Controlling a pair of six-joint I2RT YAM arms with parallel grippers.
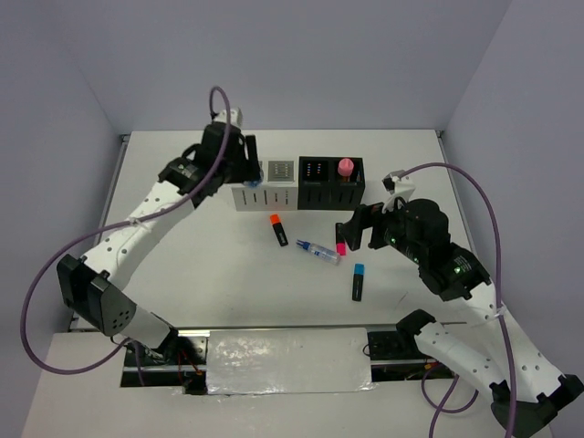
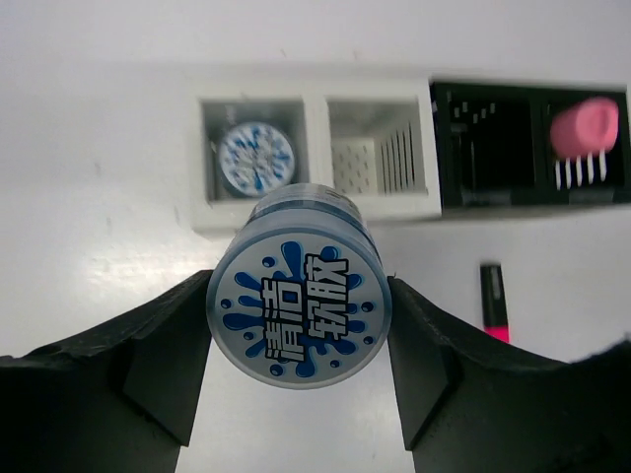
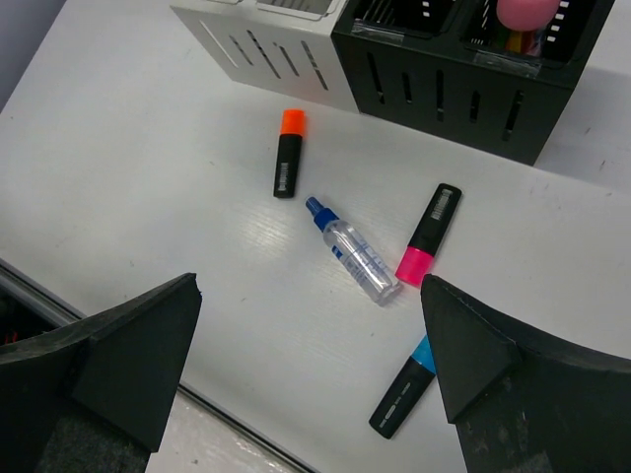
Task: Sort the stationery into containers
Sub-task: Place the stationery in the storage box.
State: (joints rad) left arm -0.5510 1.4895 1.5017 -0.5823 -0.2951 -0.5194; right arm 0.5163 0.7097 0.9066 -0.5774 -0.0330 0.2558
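Observation:
Next, my left gripper moves outward past the white organiser's front side and down over the section with the second tub (image 2: pixel 256 154), since the tubs match.
My left gripper (image 2: pixel 299 330) is shut on a round jar with a blue-white lid (image 2: pixel 299 301) and holds it above the white organiser (image 2: pixel 315 205), near its front wall. A second jar (image 2: pixel 255 158) stands in that organiser's left compartment. The pink capped cylinder (image 2: pixel 584 128) stands in the right compartment of the black organiser (image 1: pixel 330 193). My right gripper (image 3: pixel 311 365) is open and empty above the table. Below it lie the orange highlighter (image 3: pixel 288 153), the clear blue-capped tube (image 3: pixel 355 251), the pink highlighter (image 3: pixel 429 235) and the blue highlighter (image 3: pixel 404 386).
The two organisers stand side by side at the back middle of the table (image 1: pixel 182 255), white (image 1: pixel 274 195) on the left. The loose items lie in front of them, right of centre. Grey walls close in the table's sides and back.

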